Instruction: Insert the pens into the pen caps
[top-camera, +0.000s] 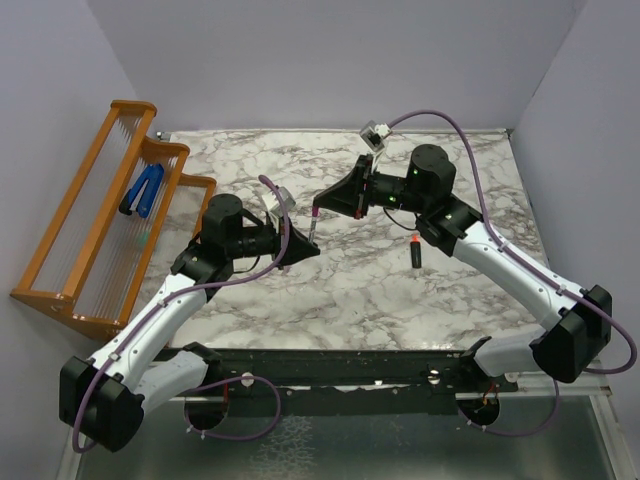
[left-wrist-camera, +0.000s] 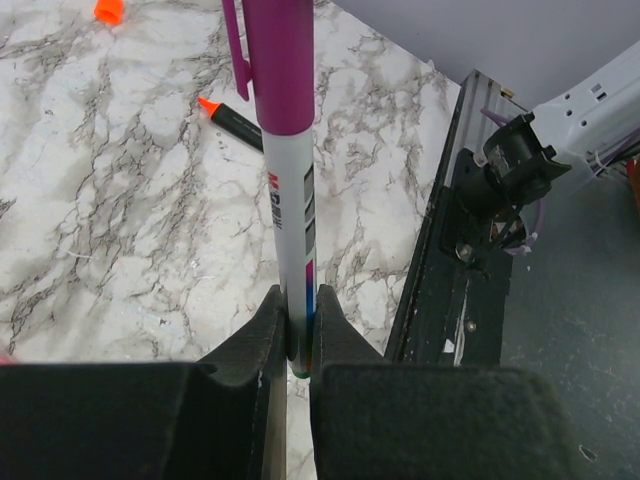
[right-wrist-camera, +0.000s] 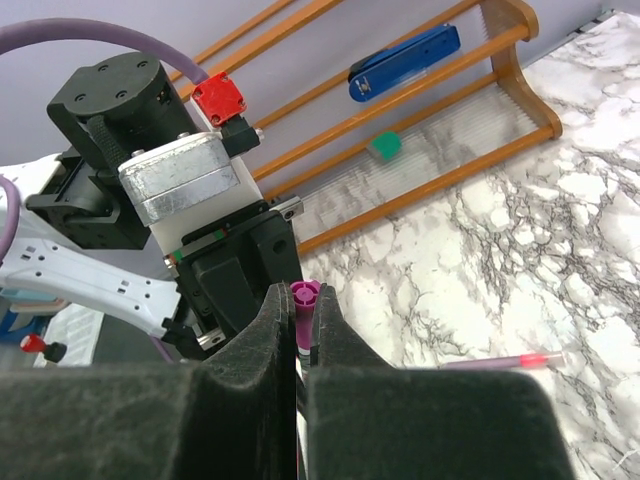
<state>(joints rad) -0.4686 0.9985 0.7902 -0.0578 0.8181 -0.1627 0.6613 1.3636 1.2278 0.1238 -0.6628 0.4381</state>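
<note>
The magenta-purple cap (left-wrist-camera: 280, 60) is on the pen, so I will tip my left gripper down, lower it to the bare marble (left-wrist-camera: 45, 312) beside the dull pink pen, and let go.
My left gripper (left-wrist-camera: 298, 335) is shut on the lower end of the white-grey pen (left-wrist-camera: 293, 230). The magenta-purple cap (left-wrist-camera: 280, 60) sits on the pen's other end. My right gripper (right-wrist-camera: 305, 305) is shut on that cap (right-wrist-camera: 306, 297). In the top view both grippers meet above the table's middle, left (top-camera: 305, 245) and right (top-camera: 325, 200), with the pen (top-camera: 314, 228) between them. The black marker (top-camera: 415, 252) with its orange-red tip lies on the table under the right arm and shows in the left wrist view (left-wrist-camera: 238, 124). The orange cap (left-wrist-camera: 108, 10) lies beyond it. The dull pink pen (right-wrist-camera: 500, 361) lies on the marble.
A wooden rack (top-camera: 100, 220) stands at the table's left edge with a blue clip-shaped object (top-camera: 143, 190) on it, also in the right wrist view (right-wrist-camera: 405, 62), and a small green piece (right-wrist-camera: 384, 146). The black base rail (left-wrist-camera: 450, 290) runs along the near edge.
</note>
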